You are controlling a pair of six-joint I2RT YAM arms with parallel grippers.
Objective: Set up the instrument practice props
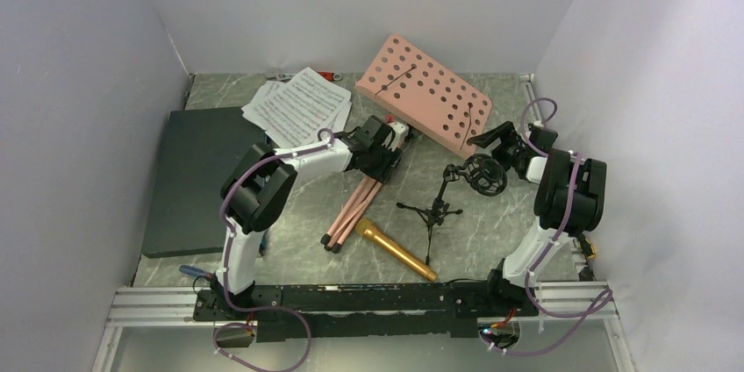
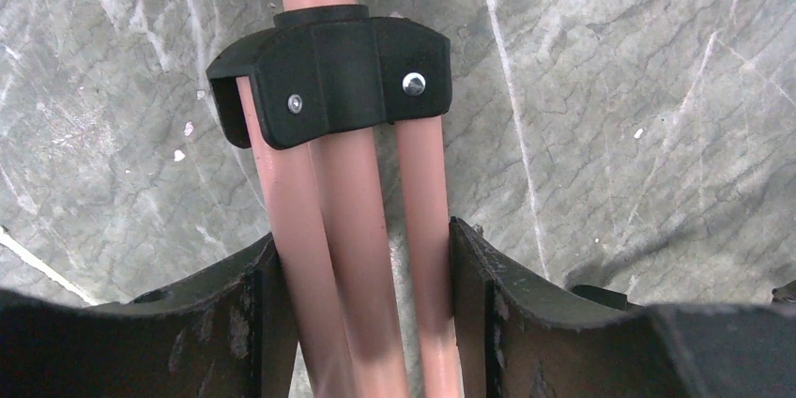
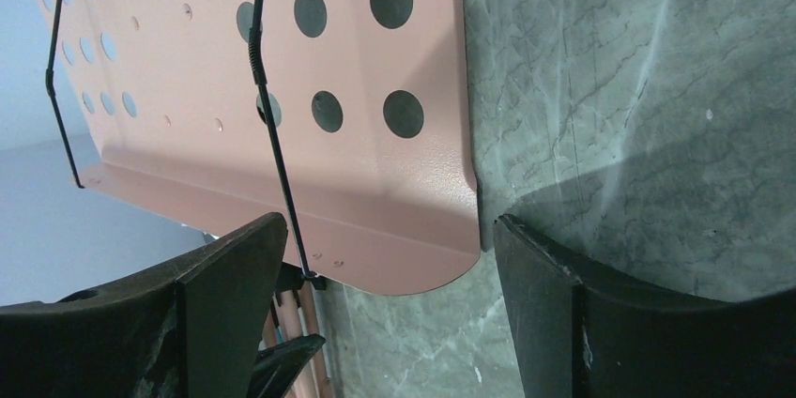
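Note:
The lower corner edge of the music stand's desk stands between the right gripper's open fingers, so the right gripper should slide to the left in the top view and close on that edge next.
The pink perforated music stand lies tipped over, its desk [image 1: 423, 91] propped at the back and its folded tripod legs [image 1: 353, 207] stretched toward me. My left gripper [image 1: 384, 151] is shut on the bundled pink legs [image 2: 357, 229] just below their black collar [image 2: 329, 74]. My right gripper [image 1: 493, 139] is open and empty, its jaws straddling the desk's lower corner [image 3: 413, 229] without touching it. White sheet-music pages [image 1: 298, 104] lie at the back left. The gold microphone [image 1: 395, 249] lies in front. The small black tripod mic stand [image 1: 432, 211] lies beside it.
A dark flat case [image 1: 193, 179] covers the left side of the table. The mic stand's round black mount [image 1: 483, 174] sits just under my right arm. Grey walls close in on three sides. A small blue tool [image 1: 191, 271] lies near the left base.

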